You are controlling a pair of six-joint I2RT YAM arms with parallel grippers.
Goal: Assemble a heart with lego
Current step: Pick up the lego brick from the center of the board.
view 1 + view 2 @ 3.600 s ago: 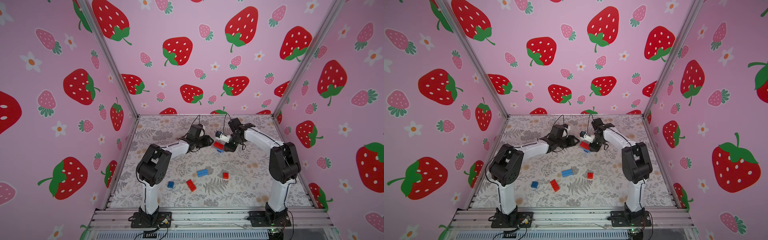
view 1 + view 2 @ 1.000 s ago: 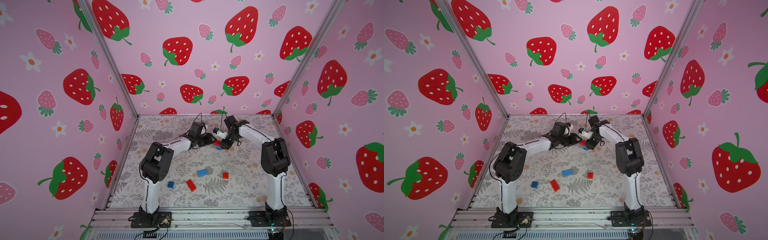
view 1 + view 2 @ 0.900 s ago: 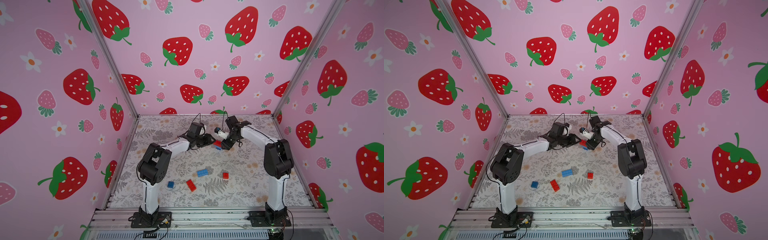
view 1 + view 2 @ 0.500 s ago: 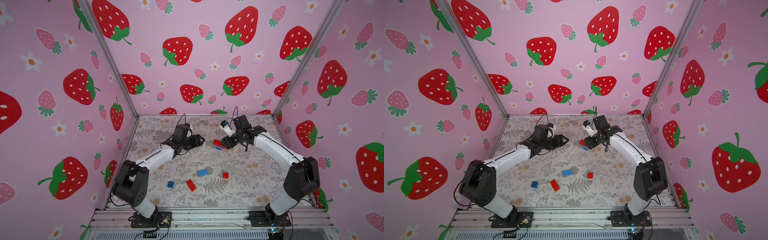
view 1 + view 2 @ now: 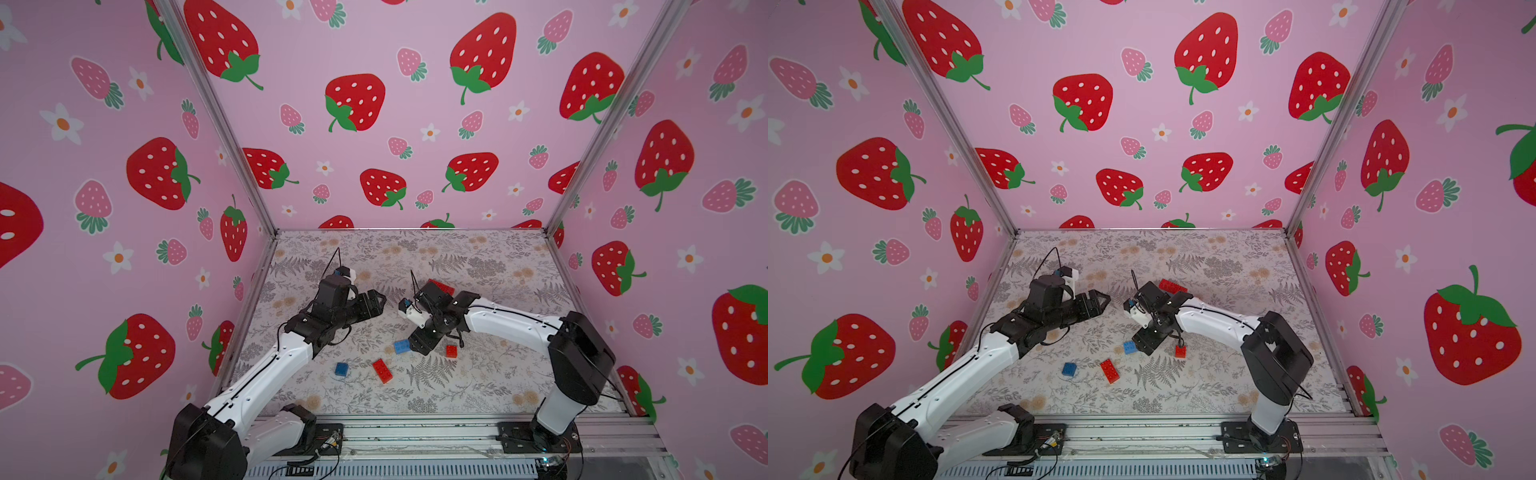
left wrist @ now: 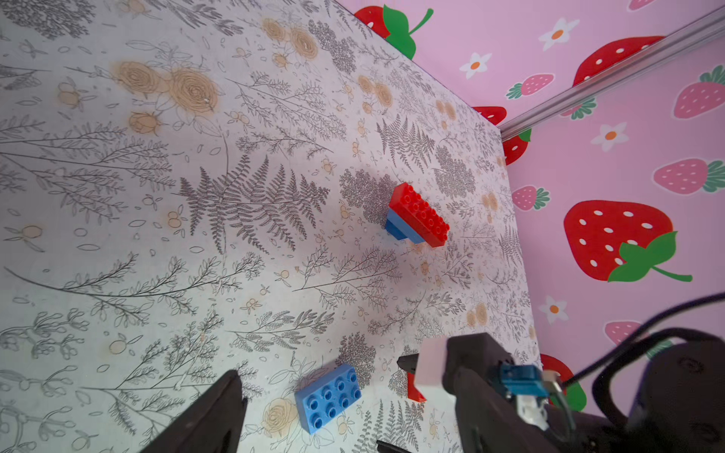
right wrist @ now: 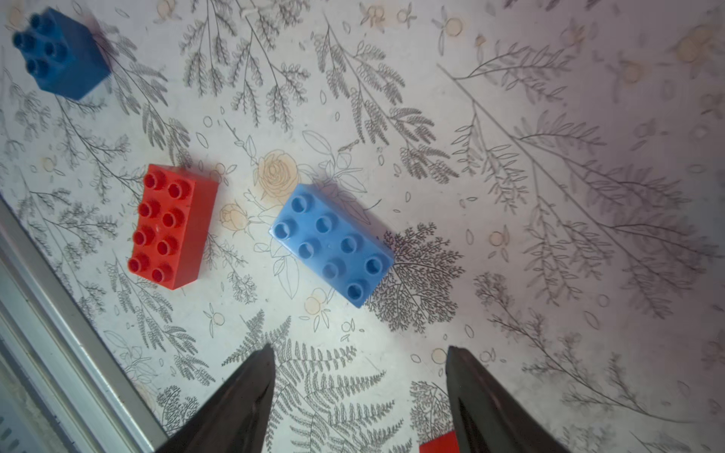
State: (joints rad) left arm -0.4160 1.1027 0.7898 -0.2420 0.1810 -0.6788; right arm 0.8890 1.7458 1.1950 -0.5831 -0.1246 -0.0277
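The light blue brick's end nearest the small red brick (image 5: pixel 406 345) (image 7: pixel 364 273) still lies beyond the open fingers, so next my right gripper needs to go down toward the light blue brick, with its fingers straddling that end.
The heart (image 6: pixel 418 219) is a small cluster with a long red brick on blue ones. It lies on the mat behind my right arm in both top views (image 5: pixel 441 286) (image 5: pixel 1172 285), and no gripper touches it. Loose lego lies nearer the front: a light blue long brick (image 7: pixel 331 245) (image 5: pixel 401 345), a red long brick (image 7: pixel 172 227) (image 5: pixel 382 370), a dark blue square brick (image 7: pixel 59 55) (image 5: pixel 341 369) and a small red brick (image 5: pixel 451 351). My right gripper (image 7: pixel 359 348) (image 5: pixel 419 345) points down beside the light blue brick, open and empty. My left gripper (image 5: pixel 376 301) hovers left of centre, open and empty.
Pink strawberry walls with metal corner posts (image 5: pixel 582 174) close in the floral mat (image 5: pixel 478 386) on three sides. A metal rail (image 5: pixel 415 432) with both arm bases runs along the front edge. In the left wrist view my right arm's wrist (image 6: pixel 470 372) partly covers the small red brick.
Both grippers have opened and drawn back from the heart, which now lies alone on the mat. The left arm pulled left. The right gripper swung forward and down to the light blue brick.
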